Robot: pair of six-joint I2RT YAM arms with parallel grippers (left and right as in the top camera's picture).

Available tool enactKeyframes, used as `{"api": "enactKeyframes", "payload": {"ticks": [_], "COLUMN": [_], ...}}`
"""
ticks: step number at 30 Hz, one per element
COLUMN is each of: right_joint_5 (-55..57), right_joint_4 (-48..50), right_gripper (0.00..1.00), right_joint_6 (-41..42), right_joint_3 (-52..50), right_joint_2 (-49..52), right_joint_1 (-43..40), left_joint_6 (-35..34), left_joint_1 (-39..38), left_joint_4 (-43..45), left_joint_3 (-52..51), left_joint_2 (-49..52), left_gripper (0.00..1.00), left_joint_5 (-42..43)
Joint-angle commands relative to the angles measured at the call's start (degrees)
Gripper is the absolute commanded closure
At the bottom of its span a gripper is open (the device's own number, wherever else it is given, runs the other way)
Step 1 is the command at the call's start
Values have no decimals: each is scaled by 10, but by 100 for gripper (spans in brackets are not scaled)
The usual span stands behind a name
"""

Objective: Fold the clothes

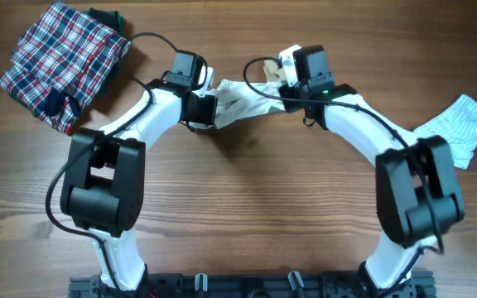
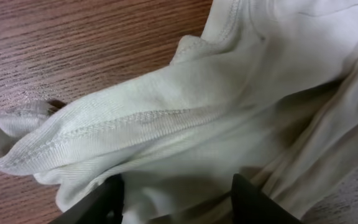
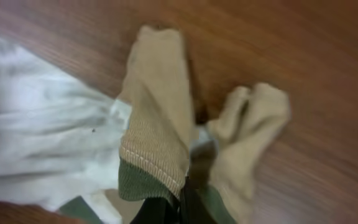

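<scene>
Next, my right gripper will draw back and toward the right in the overhead view, then release the top's tan sleeve, since the cream-white top lies crumpled between my arms.
The clothes in hand are a cream-white top [image 1: 240, 103] lying crumpled between my two arms at the back of the table. Its ribbed cream cloth [image 2: 185, 118] fills the left wrist view. My left gripper [image 2: 176, 204] is open, its dark fingers [image 2: 107, 200] standing apart over a bunched fold. In the overhead view the left gripper [image 1: 209, 108] sits at the top's left end. My right gripper [image 3: 182, 208] is shut on a tan sleeve with an olive edge [image 3: 157, 140]. Seen from overhead, the right gripper [image 1: 283, 79] is at the top's right end.
A red, white and blue plaid garment [image 1: 63, 60] lies at the back left with a dark item [image 1: 108, 18] behind it. A pale blue striped garment [image 1: 464, 126] lies at the right edge. The table [image 1: 247, 215] is brown wood.
</scene>
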Motion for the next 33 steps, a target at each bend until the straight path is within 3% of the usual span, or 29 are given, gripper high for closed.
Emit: {"api": "enactKeyframes", "payload": {"ticks": [1,12,15,20,22,23,28,31,33], "right_joint_5": [26,28,33,136,143,143,141,124,71], "right_joint_4": [-29,-177,-226,-325,-345,-347,-328,-280,-241], "right_gripper": [96,96,95,94,72,35,14,15,22], "right_joint_6": [50,145,197,316,339,348,363,349,311], "right_joint_3": [12,12,12,12,12,12,12,12,12], "right_joint_2": [-63,-91,-91,-91,-91,-91,-91,-91,-91], "right_joint_1": [1,0,0,0,0,0,0,0,0], "left_joint_6": [-7,-5,-5,-5,-5,-5,-5,-5,-5], "left_joint_1": [1,1,1,1,1,1,1,1,1], "left_joint_4": [0,-16,-18,-18,-17,-17,-18,-17,-17], "left_joint_3": [-5,-5,-5,-5,-5,-5,-5,-5,-5], "left_joint_2": [7,7,7,7,7,7,7,6,6], "left_gripper": [44,43,43,43,42,42,42,42,42], "left_joint_5": [-8,-8,-8,-8,-8,-8,-8,-8,-8]}}
